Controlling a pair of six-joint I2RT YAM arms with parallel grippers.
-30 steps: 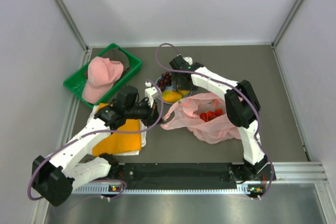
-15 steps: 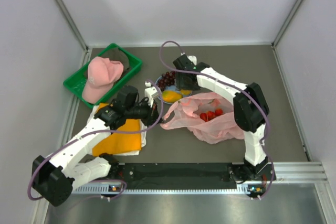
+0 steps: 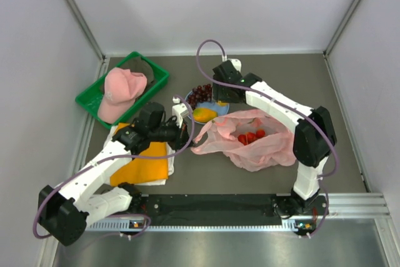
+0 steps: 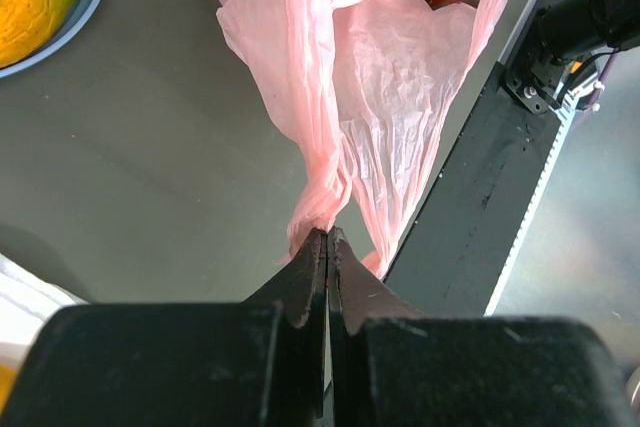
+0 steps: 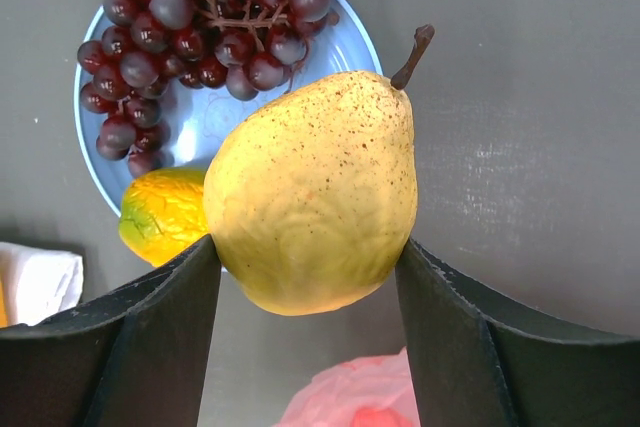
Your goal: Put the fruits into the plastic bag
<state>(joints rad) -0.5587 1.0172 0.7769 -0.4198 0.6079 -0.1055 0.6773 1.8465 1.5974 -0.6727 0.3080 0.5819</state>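
My right gripper will next move back, then down over the red fruits in the gaping bag [image 3: 251,137], and release, since they lie back from and below it.
My right gripper [image 5: 310,247] is shut on a yellow speckled pear-shaped fruit [image 5: 315,197] and holds it above the light blue plate [image 5: 350,42]. On the plate lie dark grapes [image 5: 200,27] and an orange-yellow mango [image 5: 165,212]. In the top view this gripper [image 3: 220,95] hangs over the plate [image 3: 189,96], just behind the pink plastic bag [image 3: 253,151]. Red fruits [image 3: 250,137] lie inside the bag. My left gripper [image 4: 326,235] is shut on a bunched edge of the bag [image 4: 380,57], left of it in the top view [image 3: 185,130].
A green bin [image 3: 94,95] holding a pink cap [image 3: 122,89] stands at the back left. A folded orange cloth [image 3: 144,161] lies under my left arm. The black base rail [image 3: 212,204] runs along the near edge.
My right arm has risen with the pear, and its elbow has swung out to the right. The left arm and the bag have not moved.
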